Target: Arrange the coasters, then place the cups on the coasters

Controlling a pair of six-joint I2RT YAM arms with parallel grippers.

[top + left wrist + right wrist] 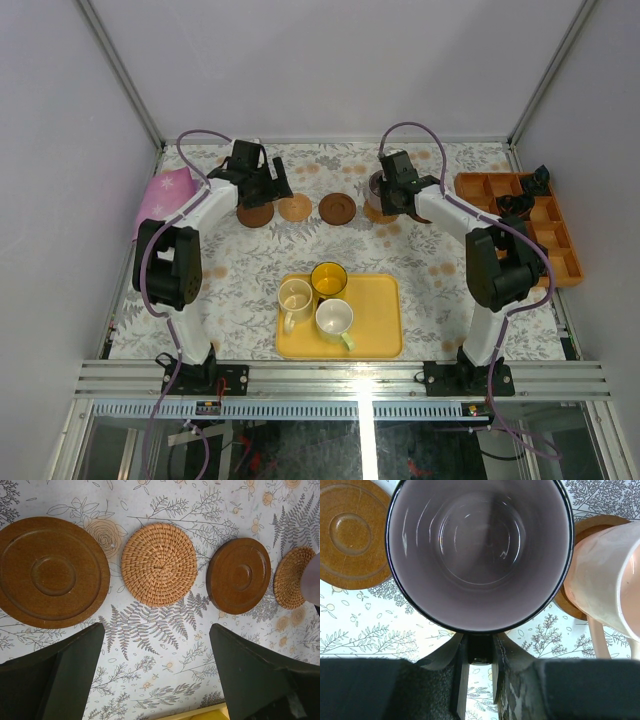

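The upright purple-grey cup is above the woven coaster by the pink cup [377, 212], and that coaster is below my right gripper. I should lower the purple-grey cup onto the coaster and let go of the handle.
Five coasters lie in a row at the back: a dark wooden one [50, 572], a woven tan one [159, 563], a dark one [239, 575], a woven one and a dark one [292, 577] at the right end. My left gripper [156, 630] hangs open just in front of them, holding nothing. My right gripper [480, 647] is shut on the handle of the purple-grey cup [480, 550], which is upright over the right-hand woven coaster. The pink cup [602, 587] stands on a dark coaster [580, 530] beside it. Cream [295, 297], yellow [329, 279] and pale green-white [335, 318] cups stand on the yellow tray [385, 335].
An orange compartment tray [520, 225] with black objects sits at the right edge of the table. A pink patterned object [165, 195] lies at the far left. The yellow tray is near the front between the arm bases.
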